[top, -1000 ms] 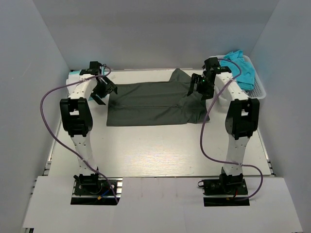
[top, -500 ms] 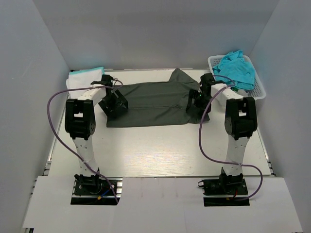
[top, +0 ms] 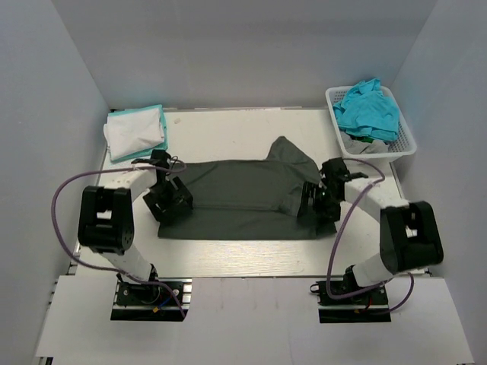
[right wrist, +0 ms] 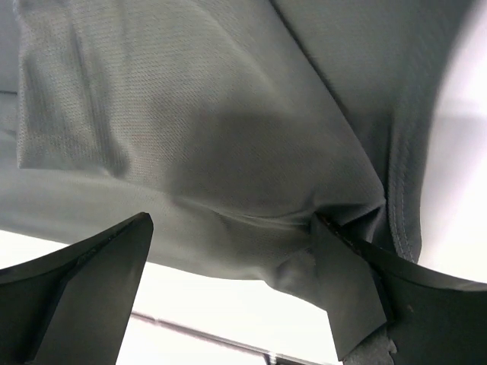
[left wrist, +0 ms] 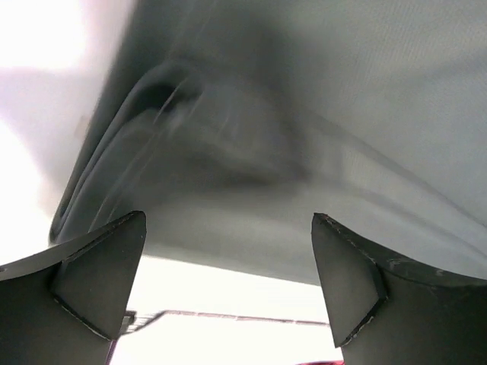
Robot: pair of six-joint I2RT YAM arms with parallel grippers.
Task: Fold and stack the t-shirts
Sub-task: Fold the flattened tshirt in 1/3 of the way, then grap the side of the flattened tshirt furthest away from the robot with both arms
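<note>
My right gripper lifts off the shirt's fold next, then moves outward and down to get onto the sleeve's tip [top: 281,142] past the shirt's far edge.
The dark charcoal t-shirt [top: 243,194] lies spread and partly folded across the middle of the table, one sleeve pointing to the back [top: 285,148]. My left gripper [top: 169,201] sits low at the shirt's left edge. In the left wrist view it [left wrist: 228,228] is open, with the shirt's hem [left wrist: 251,160] just ahead of the fingers. My right gripper [top: 318,199] sits at the shirt's right edge. In the right wrist view it [right wrist: 232,228] is open, and a fold of the shirt [right wrist: 228,152] bunches against the right finger [right wrist: 342,281].
A folded white and turquoise stack [top: 137,131] lies at the back left corner. A white lattice basket [top: 407,144] at the back right holds a crumpled turquoise shirt [top: 367,110] over some grey cloth. The table's near edge runs just in front of the charcoal shirt.
Both arms have drawn back from the far side towards the near edge. The charcoal shirt has moved nearer with them and lies flatter. The folded stack and basket are uncovered.
</note>
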